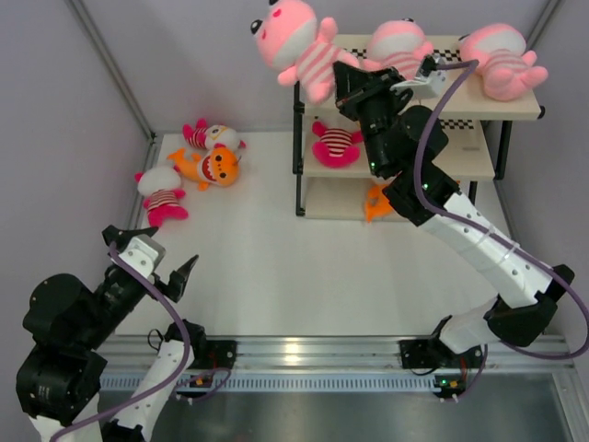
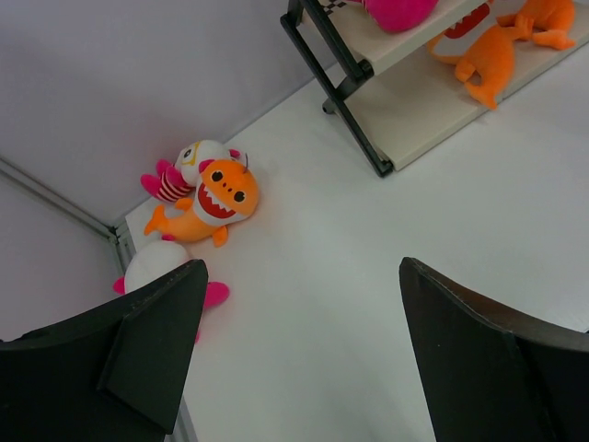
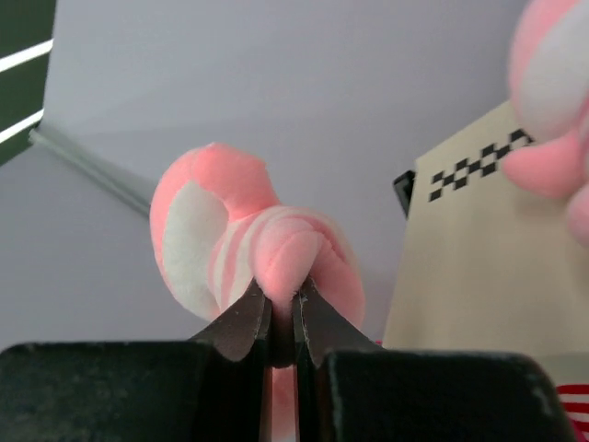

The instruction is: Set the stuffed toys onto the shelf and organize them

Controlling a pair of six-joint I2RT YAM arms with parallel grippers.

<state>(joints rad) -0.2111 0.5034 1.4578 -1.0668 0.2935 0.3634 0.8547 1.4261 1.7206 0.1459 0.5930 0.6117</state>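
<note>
Next I should swing the overhanging toy in my right gripper right in the wrist view, lower it and release, since the top board's bare end lies that way.
My right gripper is shut on a large pale pink toy and holds it in the air just left of the shelf's top board; in the right wrist view the toy bulges above the gripper. Two more pale pink toys lie on the top board. A hot-pink toy lies on the middle board, an orange fish toy on the bottom board. On the table at the far left lie two hot-pink toys and an orange fish toy. My left gripper is open and empty.
White walls close the table in at the back and left, with a metal frame post in the far left corner. A metal rail runs along the near edge by the arm bases. The right arm's cable loops in front of the shelf.
</note>
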